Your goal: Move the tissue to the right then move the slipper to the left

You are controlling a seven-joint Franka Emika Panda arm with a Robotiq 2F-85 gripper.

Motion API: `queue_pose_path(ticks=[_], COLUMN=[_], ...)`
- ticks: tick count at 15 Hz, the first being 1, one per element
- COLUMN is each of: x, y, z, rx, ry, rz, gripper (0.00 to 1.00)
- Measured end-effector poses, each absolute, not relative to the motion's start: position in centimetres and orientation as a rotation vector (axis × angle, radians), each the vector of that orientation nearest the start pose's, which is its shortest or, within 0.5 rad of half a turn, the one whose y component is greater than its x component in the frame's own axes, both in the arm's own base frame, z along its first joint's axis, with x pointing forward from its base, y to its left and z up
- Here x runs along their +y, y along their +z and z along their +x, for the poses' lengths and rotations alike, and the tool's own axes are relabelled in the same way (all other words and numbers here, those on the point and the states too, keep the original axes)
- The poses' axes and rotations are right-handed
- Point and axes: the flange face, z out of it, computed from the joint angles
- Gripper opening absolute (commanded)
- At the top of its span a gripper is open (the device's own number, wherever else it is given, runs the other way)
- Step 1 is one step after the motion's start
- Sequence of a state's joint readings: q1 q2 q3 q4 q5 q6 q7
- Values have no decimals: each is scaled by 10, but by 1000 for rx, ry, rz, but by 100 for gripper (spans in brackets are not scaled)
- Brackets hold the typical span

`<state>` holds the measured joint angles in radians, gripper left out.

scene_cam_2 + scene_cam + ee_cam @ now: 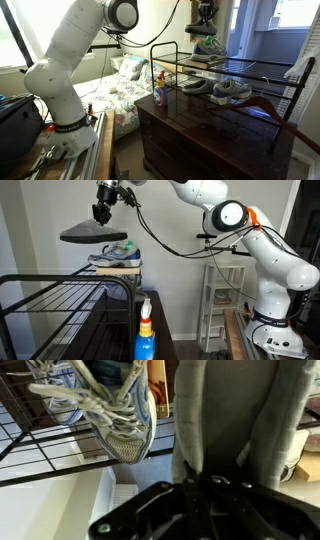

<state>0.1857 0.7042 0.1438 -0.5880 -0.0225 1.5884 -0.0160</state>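
Observation:
My gripper should next lower the dark grey slipper point(93, 232) onto the wire rack's top point(82, 276) beside the sneaker and release it there, as the slipper still hangs above the rack.
My gripper point(103, 215) is shut on a dark grey slipper point(93, 232) and holds it in the air, just above a blue-and-white sneaker point(115, 252) on a high shelf. In an exterior view the gripper point(205, 18) hangs over the same sneaker point(208, 46). In the wrist view the grey slipper point(240, 420) fills the space between the fingers point(215, 472), and the sneaker point(110, 410) lies to its left. I can make out the white tissue in one exterior view, draped over the right end of the wire rack.
A black wire rack point(60, 290) stands on a dark wooden dresser point(200, 135). On it lie another grey slipper point(195, 85) and a sneaker point(231, 91). A spray bottle point(146, 330) stands at the rack's end. A white shelf unit point(222, 295) stands behind.

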Motion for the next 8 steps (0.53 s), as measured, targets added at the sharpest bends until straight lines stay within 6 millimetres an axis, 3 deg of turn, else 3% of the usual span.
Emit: queue_pose_path(ticks=[3,8], x=[209,222], y=[610,566], z=[699,702], rx=[-527,-809], ry=[-340,-208], rz=[-3020,-2989], gripper=[1,1])
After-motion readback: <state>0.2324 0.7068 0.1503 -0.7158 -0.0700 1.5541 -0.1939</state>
